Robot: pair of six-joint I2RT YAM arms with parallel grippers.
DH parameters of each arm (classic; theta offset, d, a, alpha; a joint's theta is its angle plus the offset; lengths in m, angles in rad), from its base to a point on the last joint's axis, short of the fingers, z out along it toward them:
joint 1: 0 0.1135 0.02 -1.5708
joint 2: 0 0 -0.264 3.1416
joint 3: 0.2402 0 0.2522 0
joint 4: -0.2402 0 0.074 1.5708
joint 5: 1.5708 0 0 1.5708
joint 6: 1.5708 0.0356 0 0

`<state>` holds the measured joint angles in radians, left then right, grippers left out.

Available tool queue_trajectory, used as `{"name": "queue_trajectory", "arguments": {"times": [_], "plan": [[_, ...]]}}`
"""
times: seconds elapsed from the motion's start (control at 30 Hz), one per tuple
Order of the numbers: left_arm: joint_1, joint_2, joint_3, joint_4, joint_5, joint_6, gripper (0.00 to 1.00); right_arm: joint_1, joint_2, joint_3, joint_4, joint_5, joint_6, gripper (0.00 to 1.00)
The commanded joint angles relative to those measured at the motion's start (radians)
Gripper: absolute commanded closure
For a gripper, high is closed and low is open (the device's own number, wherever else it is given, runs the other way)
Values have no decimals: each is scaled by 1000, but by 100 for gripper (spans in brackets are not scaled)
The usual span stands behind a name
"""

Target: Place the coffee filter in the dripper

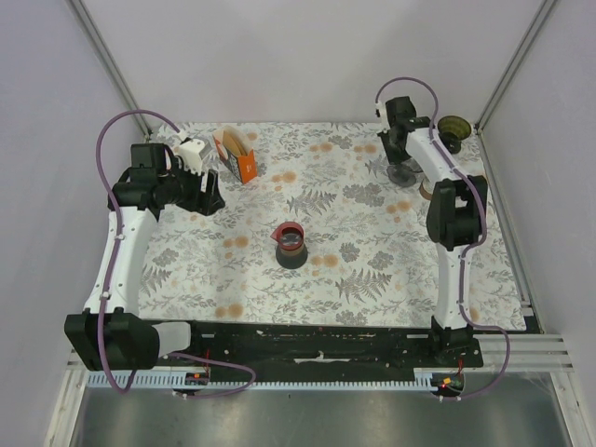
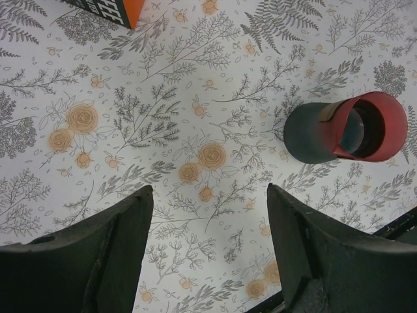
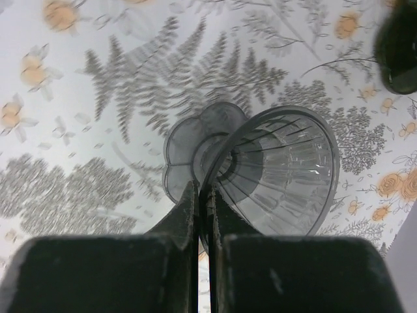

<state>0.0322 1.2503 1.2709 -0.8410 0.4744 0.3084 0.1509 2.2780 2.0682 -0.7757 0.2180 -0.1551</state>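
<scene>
I should move my right gripper back and left in the top view over the cup's red rim point(image 1: 291, 236) and release the dripper, as the cup's top is open.
The dripper point(image 3: 280, 169) is a smoky clear plastic cone on a scalloped base, at the back right of the table point(image 1: 402, 173). My right gripper point(image 3: 201, 190) is shut on the dripper's near rim, one finger inside the cone and one outside; in the top view it point(image 1: 402, 156) hangs right over the dripper. The coffee filters stand in an orange box point(image 1: 237, 154) at the back left, its corner showing in the left wrist view point(image 2: 107, 10). My left gripper point(image 2: 208, 189) is open and holds nothing, over the cloth just in front of that box point(image 1: 207, 194).
A dark cup with a red rim point(image 1: 291, 244) stands mid-table, at the right of the left wrist view point(image 2: 345, 127). A dark green cup point(image 1: 453, 128) sits in the back right corner, also point(image 3: 399, 52). The flowered cloth point(image 1: 354, 279) ends at the black front rail.
</scene>
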Motion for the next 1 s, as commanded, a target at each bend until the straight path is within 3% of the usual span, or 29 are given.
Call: {"name": "queue_trajectory", "arguments": {"times": [0.0, 0.33, 0.5, 0.63, 0.97], "plan": [[0, -17, 48, -23, 49, 3, 24, 116, -188, -58, 3, -91, -159, 100], [1, -71, 188, -66, 130, -23, 19, 479, -696, -422, 217, -307, -644, 100], [2, -112, 225, -87, 112, -6, 18, 578, -840, -548, 178, -604, -889, 100], [2, -141, 190, -102, 75, 6, 18, 644, -861, -565, 52, -657, -1060, 100], [0, -180, 107, -116, 6, 46, 18, 782, -727, -514, -39, -505, -1114, 100]]}}
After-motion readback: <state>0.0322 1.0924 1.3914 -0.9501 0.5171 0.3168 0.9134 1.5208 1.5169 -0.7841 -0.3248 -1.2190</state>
